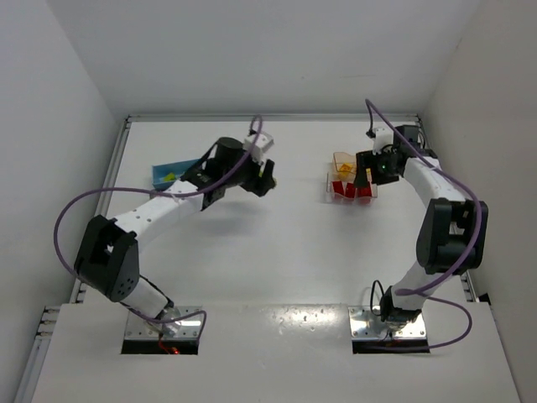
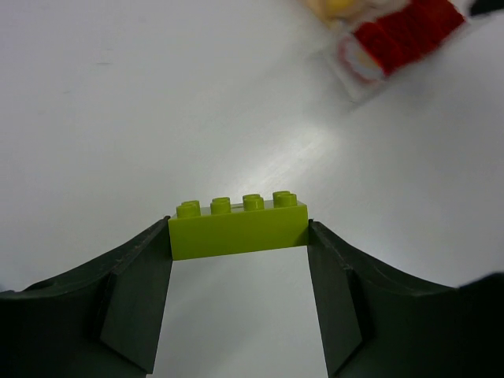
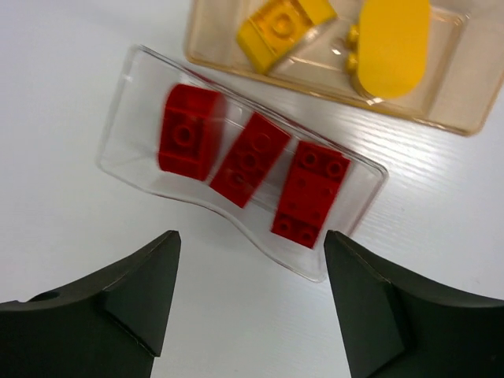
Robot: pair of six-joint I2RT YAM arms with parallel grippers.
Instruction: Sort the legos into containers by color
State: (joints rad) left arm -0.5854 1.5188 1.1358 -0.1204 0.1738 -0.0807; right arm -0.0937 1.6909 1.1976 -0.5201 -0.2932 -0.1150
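Note:
I need to move my left gripper to the left in the top view next, over the blue tub (image 1: 164, 174), to let go of the lime green lego among the matching yellow-green pieces.
My left gripper (image 2: 238, 230) is shut on a lime green lego (image 2: 236, 236), a long brick held by its ends above the bare table. In the top view it (image 1: 267, 178) hangs mid-table, right of a blue tub (image 1: 164, 174). My right gripper (image 3: 252, 240) is open and empty, just above the near edge of a clear tub (image 3: 130, 118) holding three red legos (image 3: 246, 160). Behind it an amber transparent tub (image 3: 449, 110) holds yellow legos (image 3: 390, 43). In the top view the right gripper (image 1: 363, 178) is over these tubs (image 1: 327, 186).
The blue tub at the back left holds small yellow-green pieces I cannot make out. The red legos and their tub also show blurred at the top right of the left wrist view (image 2: 405, 31). White walls close in the table on three sides.

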